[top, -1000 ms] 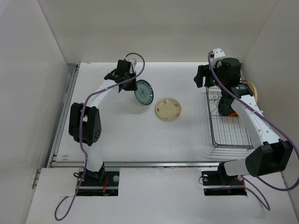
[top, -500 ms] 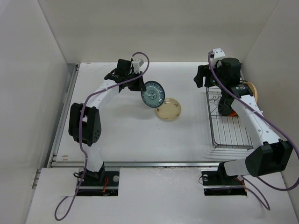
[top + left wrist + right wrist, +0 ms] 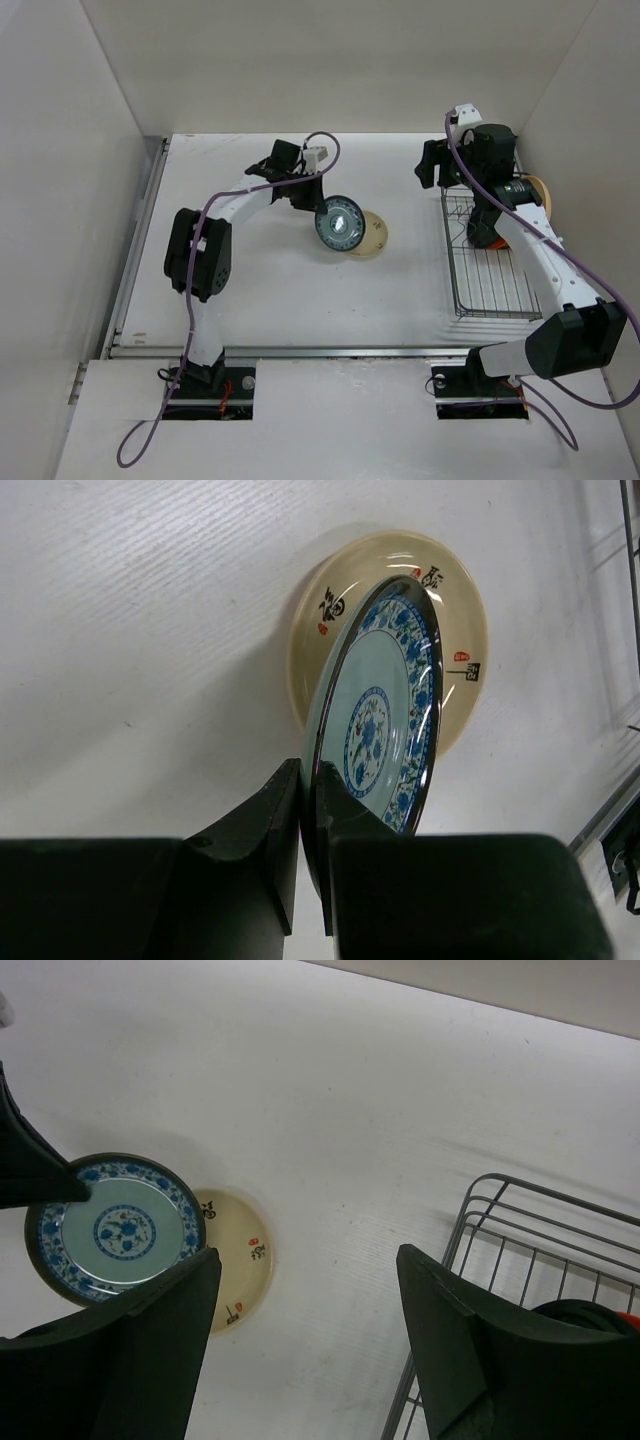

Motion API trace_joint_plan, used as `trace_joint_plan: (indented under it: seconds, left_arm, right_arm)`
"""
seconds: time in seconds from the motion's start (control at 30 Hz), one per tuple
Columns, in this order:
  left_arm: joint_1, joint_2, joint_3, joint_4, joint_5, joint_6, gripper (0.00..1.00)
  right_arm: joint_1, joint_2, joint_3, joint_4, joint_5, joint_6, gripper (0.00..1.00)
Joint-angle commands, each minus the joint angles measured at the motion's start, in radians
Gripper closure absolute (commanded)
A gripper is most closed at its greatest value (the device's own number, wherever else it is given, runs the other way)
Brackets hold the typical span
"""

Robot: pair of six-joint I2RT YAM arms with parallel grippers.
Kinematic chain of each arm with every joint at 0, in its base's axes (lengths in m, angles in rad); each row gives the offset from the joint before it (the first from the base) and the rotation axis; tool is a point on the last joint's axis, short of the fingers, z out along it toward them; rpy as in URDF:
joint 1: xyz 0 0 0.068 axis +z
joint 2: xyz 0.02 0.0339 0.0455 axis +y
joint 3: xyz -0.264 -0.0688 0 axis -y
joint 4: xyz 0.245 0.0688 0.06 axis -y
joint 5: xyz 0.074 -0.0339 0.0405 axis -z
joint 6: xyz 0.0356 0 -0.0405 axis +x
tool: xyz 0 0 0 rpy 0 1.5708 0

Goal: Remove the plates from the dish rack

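Observation:
My left gripper lowers and shifts toward the dish rack (image 3: 490,275) next, since the teal-blue patterned plate hangs only partly over the cream plate. Then it releases the teal-blue plate's rim.
My left gripper (image 3: 322,210) is shut on the rim of the teal-blue patterned plate (image 3: 340,224) and holds it tilted on edge just above the cream plate (image 3: 374,236), which lies flat on the table. In the left wrist view the teal plate (image 3: 385,730) stands pinched between my jaws, over the cream plate (image 3: 460,620). My right gripper (image 3: 432,166) is open and empty, hovering left of the far end of the dish rack (image 3: 490,275). A black plate (image 3: 510,190), a tan plate (image 3: 541,190) and an orange plate (image 3: 483,236) stand in the rack, partly hidden by my right arm.
The right wrist view shows the rack's corner (image 3: 500,1210), the teal plate (image 3: 120,1228) and the cream plate (image 3: 240,1255). White walls enclose the table on the left, back and right. The rack runs along the right side.
My left gripper has carried the teal plate to the right and down, from beside the cream plate to over its left half. The right arm has not moved.

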Motion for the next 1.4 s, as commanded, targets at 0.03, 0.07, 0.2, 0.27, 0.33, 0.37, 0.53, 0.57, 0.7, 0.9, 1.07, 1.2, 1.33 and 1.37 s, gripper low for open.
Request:
trace_joint_plan:
  seconds: [0.03, 0.07, 0.2, 0.27, 0.33, 0.37, 0.53, 0.57, 0.7, 0.9, 1.07, 1.2, 1.33, 1.37]
  left_arm:
    - [-0.021, 0.009, 0.050, 0.013, 0.044, 0.013, 1.00]
    - [-0.033, 0.025, 0.059, 0.013, 0.044, 0.013, 1.00]
    - [-0.042, 0.046, 0.059, 0.013, 0.044, 0.013, 1.00]
    - [-0.042, 0.055, 0.069, 0.013, 0.044, 0.013, 1.00]
    - [-0.042, 0.068, 0.069, 0.013, 0.034, 0.003, 1.00]
    - [-0.042, 0.080, 0.069, 0.013, 0.034, -0.008, 1.00]
    - [-0.042, 0.117, 0.101, 0.013, 0.014, -0.028, 1.00]
    - [-0.042, 0.117, 0.101, 0.013, 0.014, -0.028, 1.00]
    - [-0.042, 0.126, 0.110, 0.013, 0.014, -0.037, 1.00]
    - [-0.042, 0.144, 0.128, 0.013, 0.014, -0.037, 0.95]
    - [-0.042, 0.144, 0.128, 0.004, 0.025, -0.037, 0.89]
    - [-0.042, 0.154, 0.139, 0.004, 0.025, -0.037, 0.78]
    - [-0.042, 0.154, 0.139, -0.005, 0.016, -0.046, 0.74]
    - [-0.051, 0.154, 0.139, -0.005, 0.005, -0.046, 0.73]
  right_arm:
    - [-0.016, -0.032, -0.002, 0.011, -0.010, 0.012, 0.23]
    - [-0.017, -0.032, -0.002, 0.011, -0.010, 0.012, 0.23]
    - [-0.017, -0.032, -0.002, 0.011, -0.019, 0.012, 0.23]
    - [-0.026, -0.032, -0.002, 0.011, -0.019, 0.002, 0.23]
    - [-0.026, -0.032, -0.002, 0.011, -0.019, 0.002, 0.23]
    - [-0.026, -0.032, -0.002, 0.011, -0.030, 0.002, 0.23]
    - [-0.026, -0.041, -0.002, 0.002, -0.039, 0.002, 0.23]
    - [-0.026, -0.041, -0.002, 0.002, -0.039, 0.002, 0.23]
    - [-0.035, -0.041, -0.002, 0.002, -0.049, 0.002, 0.23]
    - [-0.035, -0.041, -0.002, 0.002, -0.049, 0.002, 0.23]
    - [-0.035, -0.041, -0.002, 0.002, -0.049, 0.002, 0.23]
    - [-0.035, -0.032, -0.002, 0.002, -0.049, -0.007, 0.23]
    - [-0.044, -0.032, -0.002, 0.002, -0.049, -0.007, 0.23]
    - [-0.044, -0.032, -0.002, 0.002, -0.049, -0.007, 0.23]
